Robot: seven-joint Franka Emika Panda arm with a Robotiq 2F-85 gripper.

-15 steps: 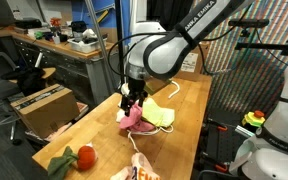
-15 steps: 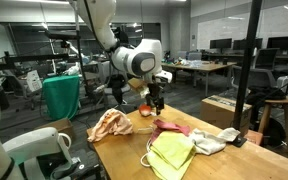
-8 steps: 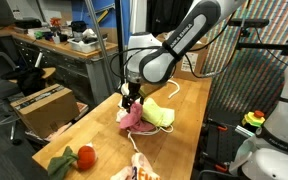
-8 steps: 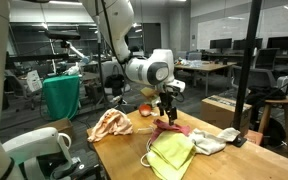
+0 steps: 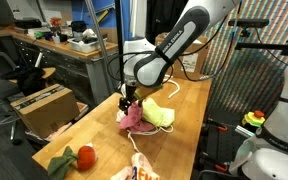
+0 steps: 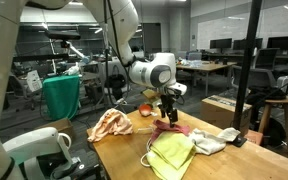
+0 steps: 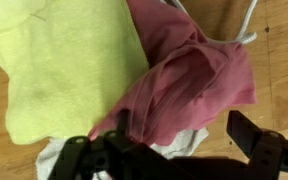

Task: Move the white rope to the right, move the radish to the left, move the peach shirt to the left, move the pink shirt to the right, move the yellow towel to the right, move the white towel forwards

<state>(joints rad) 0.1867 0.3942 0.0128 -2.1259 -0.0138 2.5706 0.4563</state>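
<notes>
My gripper will next move gently down and to its left in the wrist view, toward the pink shirt's fold (image 5: 134, 112) (image 7: 164, 106), because the end of one finger sticks out over bare wood.
The pink shirt (image 7: 189, 80) lies crumpled on the wooden table, also seen in both exterior views (image 5: 134, 119) (image 6: 168, 126). My gripper (image 7: 184, 135) is open just above it, one finger at a fold of the cloth, the other over bare wood; it shows in both exterior views (image 5: 131, 99) (image 6: 170, 112). The yellow towel (image 7: 64, 70) (image 5: 160, 113) (image 6: 171, 155) lies against the shirt. A white towel (image 7: 174, 146) (image 6: 209, 142) peeks from under the shirt. The white rope (image 7: 236, 36) (image 6: 148, 156) lies next to it. The radish (image 5: 82, 157) (image 6: 144, 110) and peach shirt (image 6: 109, 124) (image 5: 136, 173) lie apart.
The wooden table (image 5: 189, 110) has open edges all round. A cardboard box (image 5: 42, 105) stands beside it. A white machine (image 6: 29, 150) stands at one table end, and a black pole (image 6: 250, 70) rises near the other.
My gripper has shifted sideways and come down over the pink shirt. The cloths, rope and radish have not moved.
</notes>
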